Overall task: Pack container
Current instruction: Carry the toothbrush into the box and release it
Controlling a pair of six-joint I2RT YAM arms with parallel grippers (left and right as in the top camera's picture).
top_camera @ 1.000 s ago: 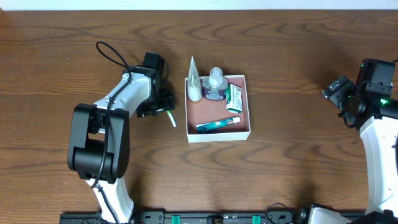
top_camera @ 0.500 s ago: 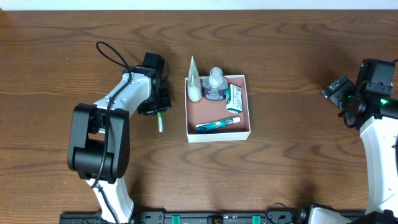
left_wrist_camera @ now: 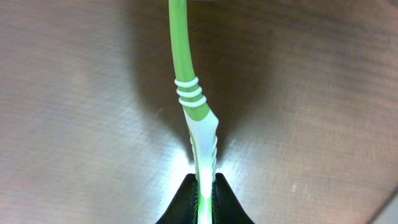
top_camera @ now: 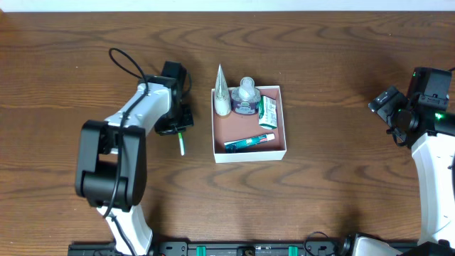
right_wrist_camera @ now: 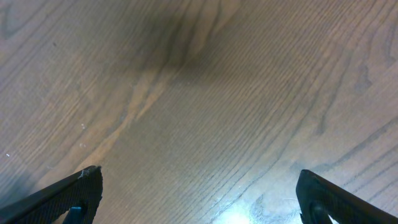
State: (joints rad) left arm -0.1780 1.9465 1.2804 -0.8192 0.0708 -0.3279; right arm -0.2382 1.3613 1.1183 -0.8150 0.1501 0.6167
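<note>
My left gripper will lift and turn across over the container, then let the toothbrush drop from above near the toothpaste tube, where the container's pink bottom lies open (top_camera: 237, 129).
My left gripper (top_camera: 178, 131) is shut on the handle of a green and white toothbrush (top_camera: 182, 145), which pokes out toward the table's front, left of the container. In the left wrist view the toothbrush (left_wrist_camera: 193, 106) runs straight away from the closed gripper (left_wrist_camera: 203, 200) over bare wood. The container (top_camera: 250, 157), white-walled with a pink floor, holds a purple bottle (top_camera: 246, 101), a green box (top_camera: 268, 112) and a toothpaste tube (top_camera: 249, 141). A white tube (top_camera: 222, 92) stands at its back left corner. My right gripper (top_camera: 389, 108) hangs open at the far right, with only wood between its fingers (right_wrist_camera: 74, 194).
The brown wooden table (top_camera: 334, 64) spreads all around. The right arm's base and body (top_camera: 434, 171) fill the right edge. The left arm's links (top_camera: 114, 163) stand left of the toothbrush.
The left gripper has closed on the toothbrush. The brush swung from slanting toward the container to pointing straight at the table's front. The right arm has not moved.
</note>
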